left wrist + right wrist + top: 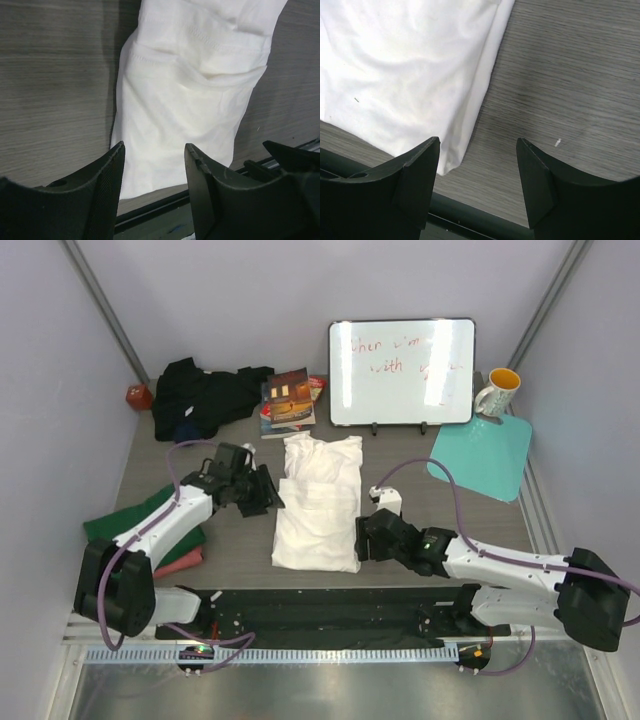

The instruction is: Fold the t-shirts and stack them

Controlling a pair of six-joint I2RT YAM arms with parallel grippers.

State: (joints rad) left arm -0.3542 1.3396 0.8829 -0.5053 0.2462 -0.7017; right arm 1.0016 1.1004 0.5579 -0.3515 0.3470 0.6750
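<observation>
The robot's left gripper needs to move down and back next, onto the white t-shirt's free near corner [277, 561] [125, 192], because the right gripper is already at the other near corner.
A white t-shirt [319, 502] lies folded into a long strip in the middle of the table; it also shows in the left wrist view [190, 95] and the right wrist view [405, 65]. My left gripper [268, 492] is open and empty just left of it. My right gripper [362, 537] is open and empty at its near right corner. A black t-shirt [205, 395] lies crumpled at the back left. A dark green t-shirt [125, 523] lies folded on a salmon pink one [183, 561] at the near left.
Books [288, 402] lie behind the white shirt. A whiteboard [402, 371] stands at the back, with a mug [497, 392] and a teal mat [482, 456] to the right. A small red object [139, 397] sits at the back left. A black rail [330, 605] runs along the near edge.
</observation>
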